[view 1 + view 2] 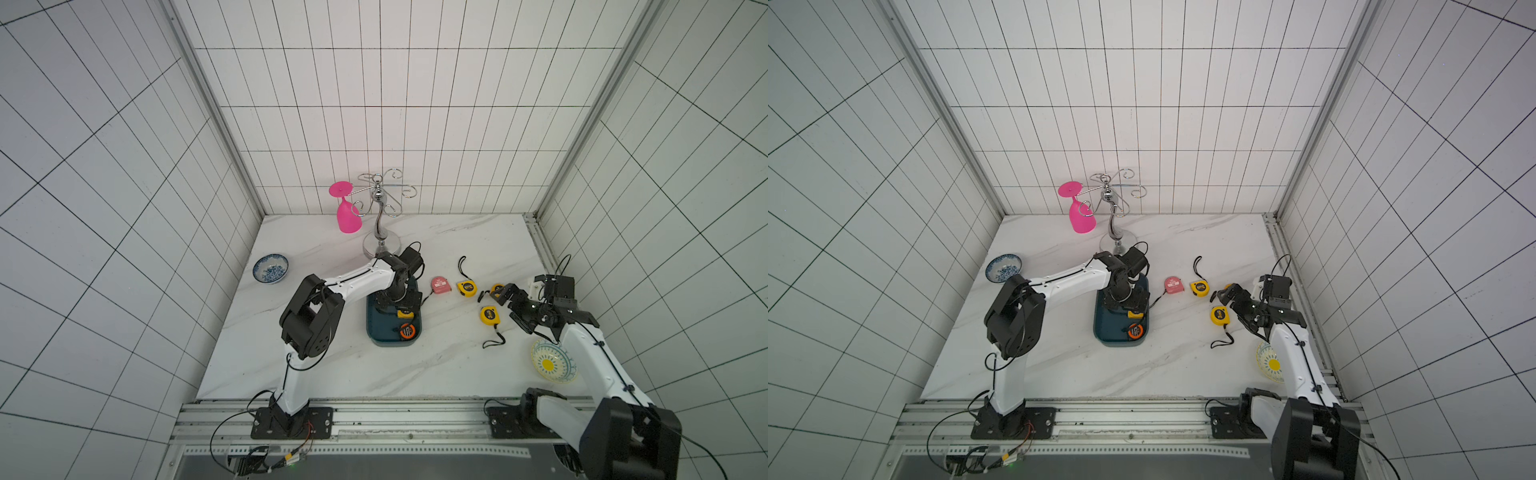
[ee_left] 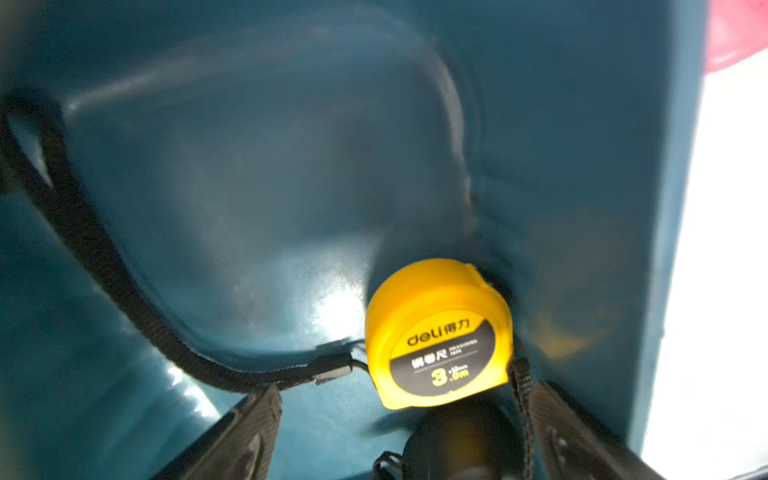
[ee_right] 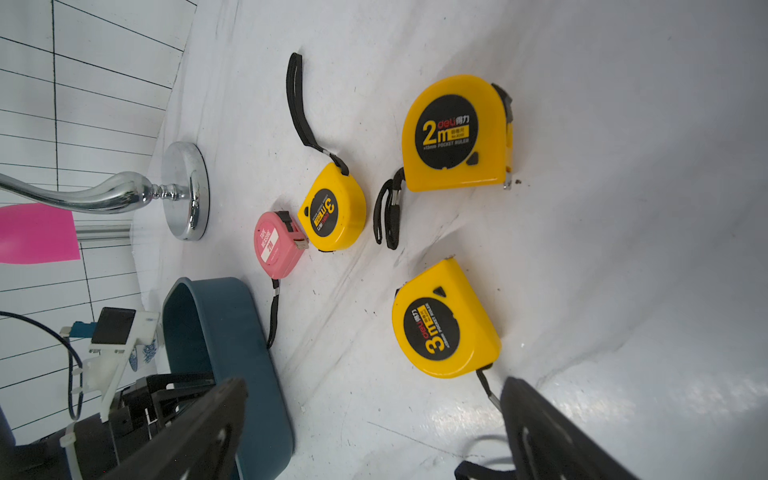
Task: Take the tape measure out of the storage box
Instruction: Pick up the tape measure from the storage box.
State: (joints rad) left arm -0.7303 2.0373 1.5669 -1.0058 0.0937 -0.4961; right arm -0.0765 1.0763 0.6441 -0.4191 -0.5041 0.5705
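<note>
My left gripper eases outward next until its open fingers are on either side of the yellow case (image 1: 405, 314) (image 2: 440, 340), then closes on it. The yellow tape measure lies just beyond those fingers.
The dark teal storage box (image 1: 376, 328) (image 1: 1106, 328) lies mid-table. My left gripper (image 1: 395, 300) (image 2: 405, 390) reaches down into it, open, its fingers (image 2: 253, 424) wide apart. A yellow tape measure (image 2: 436, 332) (image 1: 405, 313) lies on the box floor against a wall, just beyond the fingertips, its black strap (image 2: 104, 270) trailing away. Something dark and rounded (image 2: 461, 440) sits between the fingers, too dim to name. An orange-and-black tape measure (image 1: 407, 331) lies at the box's near end. My right gripper (image 1: 509, 309) (image 3: 374, 390) hovers open over the table, holding nothing.
Right of the box, a pink tape measure (image 1: 440, 284) (image 3: 276, 245) and three yellow ones (image 3: 332, 208) (image 3: 457, 133) (image 3: 444, 320) lie on the marble. A chrome rack (image 1: 380, 216) with a pink glass (image 1: 347, 212) stands behind. There is a blue bowl (image 1: 270, 268) at far left and a yellow dish (image 1: 550, 361) by the right arm.
</note>
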